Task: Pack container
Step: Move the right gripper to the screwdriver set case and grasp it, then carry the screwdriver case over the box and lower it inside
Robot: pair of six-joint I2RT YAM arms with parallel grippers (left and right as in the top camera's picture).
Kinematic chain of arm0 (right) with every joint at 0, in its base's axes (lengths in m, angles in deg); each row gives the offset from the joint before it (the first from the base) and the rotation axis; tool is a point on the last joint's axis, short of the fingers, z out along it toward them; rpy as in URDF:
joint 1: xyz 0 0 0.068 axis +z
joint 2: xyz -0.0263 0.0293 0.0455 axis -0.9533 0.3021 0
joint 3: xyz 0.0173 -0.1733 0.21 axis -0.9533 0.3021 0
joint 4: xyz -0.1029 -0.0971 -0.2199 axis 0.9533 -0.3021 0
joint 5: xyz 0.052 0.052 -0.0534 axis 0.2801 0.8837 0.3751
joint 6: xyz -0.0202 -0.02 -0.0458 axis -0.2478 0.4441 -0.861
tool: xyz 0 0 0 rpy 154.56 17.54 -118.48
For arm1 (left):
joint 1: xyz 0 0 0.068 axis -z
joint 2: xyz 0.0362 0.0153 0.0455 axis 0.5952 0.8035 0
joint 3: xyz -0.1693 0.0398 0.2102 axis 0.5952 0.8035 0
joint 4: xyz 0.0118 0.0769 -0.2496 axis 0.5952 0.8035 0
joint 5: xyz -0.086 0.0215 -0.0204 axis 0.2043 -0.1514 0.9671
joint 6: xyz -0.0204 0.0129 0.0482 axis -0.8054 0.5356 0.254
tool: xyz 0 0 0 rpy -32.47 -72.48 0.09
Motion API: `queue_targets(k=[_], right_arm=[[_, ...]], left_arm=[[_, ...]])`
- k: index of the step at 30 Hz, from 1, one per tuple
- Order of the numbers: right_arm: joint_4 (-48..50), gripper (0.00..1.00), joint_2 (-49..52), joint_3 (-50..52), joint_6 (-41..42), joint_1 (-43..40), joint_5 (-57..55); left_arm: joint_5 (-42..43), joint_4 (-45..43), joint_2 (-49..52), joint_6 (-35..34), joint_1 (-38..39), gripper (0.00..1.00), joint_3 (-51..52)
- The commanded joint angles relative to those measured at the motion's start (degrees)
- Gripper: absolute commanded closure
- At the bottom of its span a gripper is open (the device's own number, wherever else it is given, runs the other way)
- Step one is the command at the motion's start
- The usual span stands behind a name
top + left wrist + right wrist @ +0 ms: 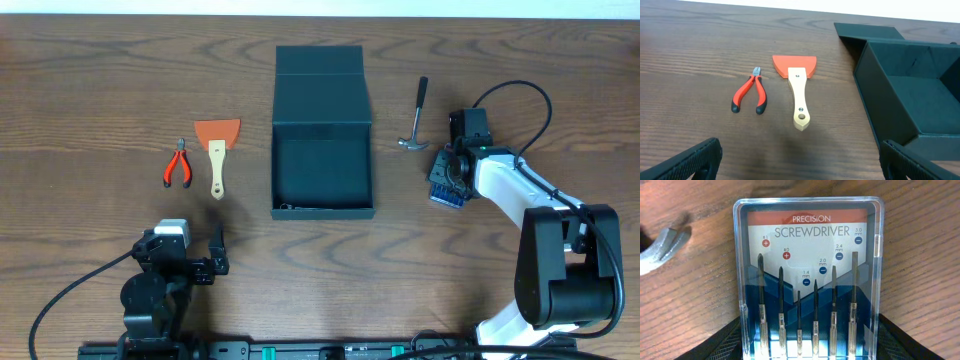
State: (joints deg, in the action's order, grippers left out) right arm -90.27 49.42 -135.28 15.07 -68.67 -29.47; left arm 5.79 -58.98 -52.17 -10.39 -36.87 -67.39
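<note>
I will next lift the case (807, 255) in my right gripper over the container's side to the left in the overhead view, and release it above the container's mostly bare bottom to let it drop in.
The container (322, 170), a dark teal box, stands open at mid-table with its lid flap (320, 62) folded back; the left wrist view shows its wall (875, 100) on the right. A clear precision screwdriver case (807, 255) lies flat on the wood to the right of the box (447, 192). My right gripper (448, 178) is over it, and both fingers (722, 342) press the case's sides in the right wrist view, the gripper (807, 347) shut on it. My left gripper (188, 250) waits near the front left, wide open (800, 167), holding nothing.
Red-handled pliers (178, 165) (750, 92) and an orange scraper with a wooden handle (217, 150) (799, 95) lie left of the box. A small hammer (413, 115) lies right of it, its head (660, 250) just beyond the case.
</note>
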Motion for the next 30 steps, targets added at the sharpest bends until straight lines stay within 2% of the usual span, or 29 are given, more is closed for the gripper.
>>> queue_targets(k=[1,12,23,30], right_arm=[[0.8,0.47,-0.5,0.6,-0.2,-0.5,-0.2],[-1.3,0.53,-0.7,-2.6,-0.2,-0.5,3.4],[-20.4,0.57,-3.2,-24.1,-0.2,0.0,6.4],[-22.4,0.59,-6.0,-32.0,-0.5,5.2,11.4]], left_arm=[[-0.3,0.0,-0.3,-0.1,-0.3,0.01,1.2],[-0.3,0.0,-0.3,-0.1,-0.3,0.02,1.2],[-0.3,0.0,-0.3,-0.1,-0.3,0.01,1.2],[-0.3,0.0,-0.3,-0.1,-0.3,0.02,1.2]])
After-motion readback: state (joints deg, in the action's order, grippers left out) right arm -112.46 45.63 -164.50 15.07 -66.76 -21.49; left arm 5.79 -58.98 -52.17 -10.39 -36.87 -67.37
